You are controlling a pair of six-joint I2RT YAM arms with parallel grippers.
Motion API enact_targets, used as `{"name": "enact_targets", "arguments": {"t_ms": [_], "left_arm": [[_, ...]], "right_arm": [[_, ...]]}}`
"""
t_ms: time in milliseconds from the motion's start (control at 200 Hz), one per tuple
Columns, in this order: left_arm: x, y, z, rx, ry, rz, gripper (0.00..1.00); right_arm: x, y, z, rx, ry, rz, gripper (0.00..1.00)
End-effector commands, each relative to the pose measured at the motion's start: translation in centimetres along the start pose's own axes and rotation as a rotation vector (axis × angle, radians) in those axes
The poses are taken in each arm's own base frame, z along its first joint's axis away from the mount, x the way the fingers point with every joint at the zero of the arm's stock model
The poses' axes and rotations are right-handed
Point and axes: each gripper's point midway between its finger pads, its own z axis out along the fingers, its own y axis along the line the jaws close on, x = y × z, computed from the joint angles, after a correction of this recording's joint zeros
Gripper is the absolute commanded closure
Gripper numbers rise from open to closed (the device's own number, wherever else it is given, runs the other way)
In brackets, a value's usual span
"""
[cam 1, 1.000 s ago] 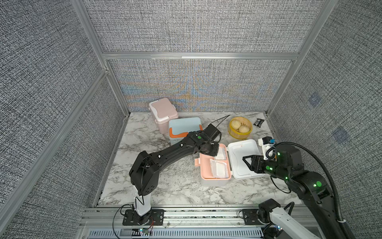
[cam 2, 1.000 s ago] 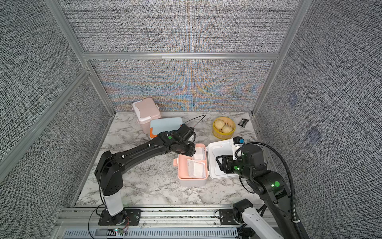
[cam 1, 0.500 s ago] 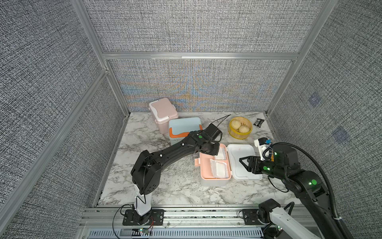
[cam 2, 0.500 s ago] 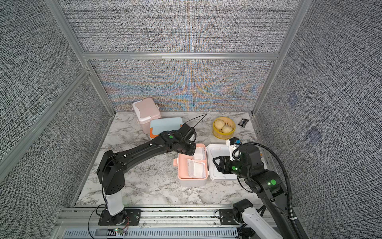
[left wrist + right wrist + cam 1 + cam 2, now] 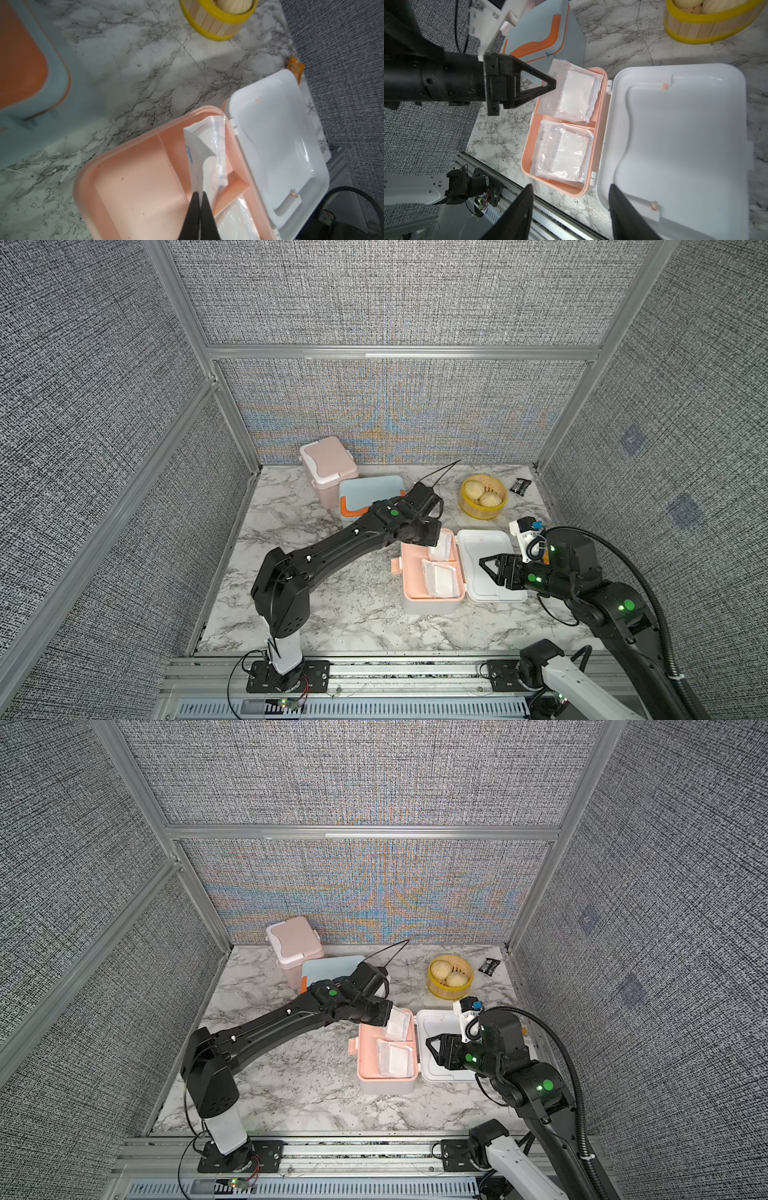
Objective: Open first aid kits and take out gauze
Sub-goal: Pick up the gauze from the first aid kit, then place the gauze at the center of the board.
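That part of the tabletop is empty, so my left gripper will lift, swing past the blue kit (image 5: 370, 493), lower the far gauze onto the tabletop by the side (image 5: 267, 533) and release it.
The white first aid kit with peach trim lies open: its peach tray (image 5: 411, 568) beside its flipped white lid (image 5: 486, 545). Two gauze packs are in the tray. My left gripper (image 5: 199, 194) is shut on the wrapper edge of the far gauze (image 5: 575, 93), which tilts up out of its compartment. The near gauze (image 5: 564, 151) lies flat. My right gripper (image 5: 571, 187) hangs open and empty over the lid's near part, also seen in a top view (image 5: 486, 568). The pink kit (image 5: 328, 466) and the blue kit (image 5: 370, 493) stand closed at the back.
A yellow basket with buns (image 5: 484, 495) stands behind the open lid. A small black packet (image 5: 520, 486) lies in the back right corner. An orange wrapper (image 5: 295, 67) peeks out beyond the lid by the right wall. Fabric walls close three sides.
My left gripper has shut on the far gauze's wrapper. My right gripper has shifted left over the white lid and opened slightly wider.
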Motion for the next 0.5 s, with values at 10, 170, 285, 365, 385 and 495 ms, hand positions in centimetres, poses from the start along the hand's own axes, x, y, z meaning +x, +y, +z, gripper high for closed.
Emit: {"name": "enact_targets", "arguments": {"t_ms": [10,170,285,365,385,495], "left_arm": [[-1.5,-0.4,-2.7,0.036,-0.080,-0.044,1.00],[-2.4,3.0,-7.3,-0.051,-0.222,-0.110,1.00],[-2.8,6.8,-11.3,-0.123,-0.384,-0.155,1.00],[-2.5,10.5,-14.2,-0.178,-0.456,-0.234,1.00],[-2.4,11.3,-14.8,-0.189,-0.472,-0.252,1.00],[-1.1,17.0,-18.6,-0.306,-0.571,-0.371,1.00]], "right_arm": [[-0.3,0.6,-0.1,-0.030,-0.011,-0.012,0.35],[-0.5,1.1,-0.1,-0.053,-0.014,-0.015,0.25],[0.3,0.7,0.7,-0.055,0.012,-0.008,0.24],[0.3,0.8,0.8,-0.060,0.012,-0.006,0.23],[0.3,0.8,0.8,-0.062,0.012,-0.005,0.22],[0.4,0.7,1.6,-0.062,0.041,0.003,0.22]]}}
